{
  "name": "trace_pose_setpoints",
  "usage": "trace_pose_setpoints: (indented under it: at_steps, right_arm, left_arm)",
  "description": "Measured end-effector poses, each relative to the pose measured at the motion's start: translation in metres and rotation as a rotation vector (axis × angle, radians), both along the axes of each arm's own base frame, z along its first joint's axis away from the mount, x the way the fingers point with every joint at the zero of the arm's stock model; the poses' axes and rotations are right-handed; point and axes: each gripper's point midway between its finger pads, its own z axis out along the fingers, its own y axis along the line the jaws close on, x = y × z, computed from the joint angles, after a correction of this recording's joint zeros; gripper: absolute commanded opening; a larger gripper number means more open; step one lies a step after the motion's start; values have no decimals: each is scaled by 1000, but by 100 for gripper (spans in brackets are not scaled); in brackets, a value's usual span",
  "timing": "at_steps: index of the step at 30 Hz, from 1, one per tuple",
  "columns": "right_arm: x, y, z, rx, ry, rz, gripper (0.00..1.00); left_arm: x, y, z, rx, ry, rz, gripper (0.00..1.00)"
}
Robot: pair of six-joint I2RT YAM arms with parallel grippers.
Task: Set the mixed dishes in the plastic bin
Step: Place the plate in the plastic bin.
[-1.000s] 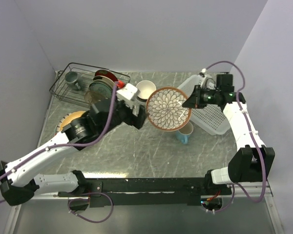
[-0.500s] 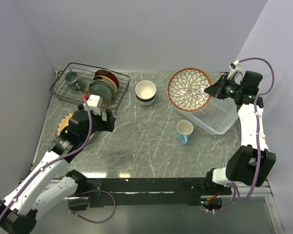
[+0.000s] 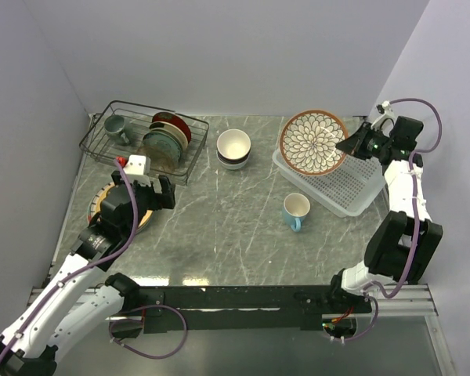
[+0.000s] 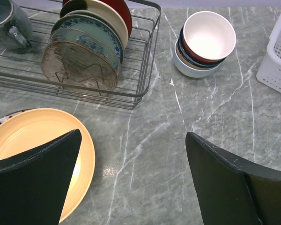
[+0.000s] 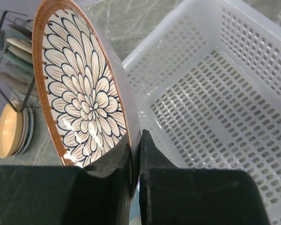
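Note:
My right gripper still hangs above the bin and should lower between the bin's sides to release the plate on its bare bottom.
My right gripper is shut on the rim of a brown-rimmed plate with a flower pattern, held tilted above the far left part of the white plastic bin. In the right wrist view the plate stands on edge between my fingers, with the empty bin beneath. My left gripper is open and empty; in its wrist view it hangs over bare table beside a plate stack topped by a yellow plate. Stacked bowls and a light blue mug stand on the table.
A black wire rack at the back left holds upright plates and a grey-green mug. The plate stack lies at the left edge, in front of the rack. Walls close in the back and both sides.
My right arm has carried the flower plate from the table's middle to above the bin. My left arm has let go of it and drawn back left, near the plate stack.

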Motion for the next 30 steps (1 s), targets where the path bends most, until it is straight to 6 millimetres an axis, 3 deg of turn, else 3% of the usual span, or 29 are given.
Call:
trace_pose_setpoints:
  at_steps: [17,23,30]
  right_arm:
    - [35,-38,-57,-28,138,-97,0]
    - [47,-50,-93,-29,223,-117,1]
    - [43,-56,-136,-45,334,-130,6]
  left_arm:
    - [1,6,-5,12,4,33,99]
    - [2,7,-6,15,6,38,99]
    - [4,9,-7,18,10,49,99]
